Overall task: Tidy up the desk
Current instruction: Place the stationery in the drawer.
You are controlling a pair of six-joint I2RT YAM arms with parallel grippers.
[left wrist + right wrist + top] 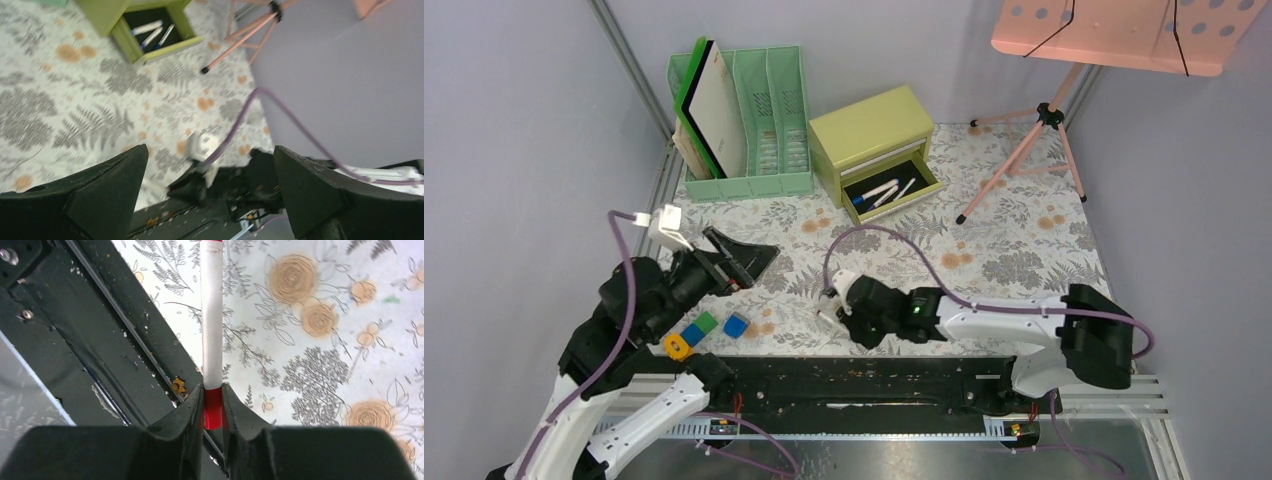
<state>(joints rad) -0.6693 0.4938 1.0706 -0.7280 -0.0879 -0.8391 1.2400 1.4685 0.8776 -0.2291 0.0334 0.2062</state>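
Observation:
I lift my right gripper next and take the marker outward into the open drawer (887,192) with pens, to let go there.
The desk (1014,250) has a pale cover with grey ferns and orange flowers. My right gripper (829,308) is low at the desk's near edge. In the right wrist view it (212,407) is shut on the red end of a white marker (211,330), which points away over the cover. My left gripper (759,265) is open and empty above the left part of the desk, its jaws wide apart in the left wrist view (210,148). Small green (707,322), blue (736,325) and yellow (678,346) blocks lie near the left arm.
A yellow-green drawer chest (864,130) stands at the back, its drawer (892,190) open with pens inside. A green file rack (754,120) with folders stands at the back left. A pink stand's tripod (1034,140) stands at the back right. A black rail (854,380) runs along the near edge.

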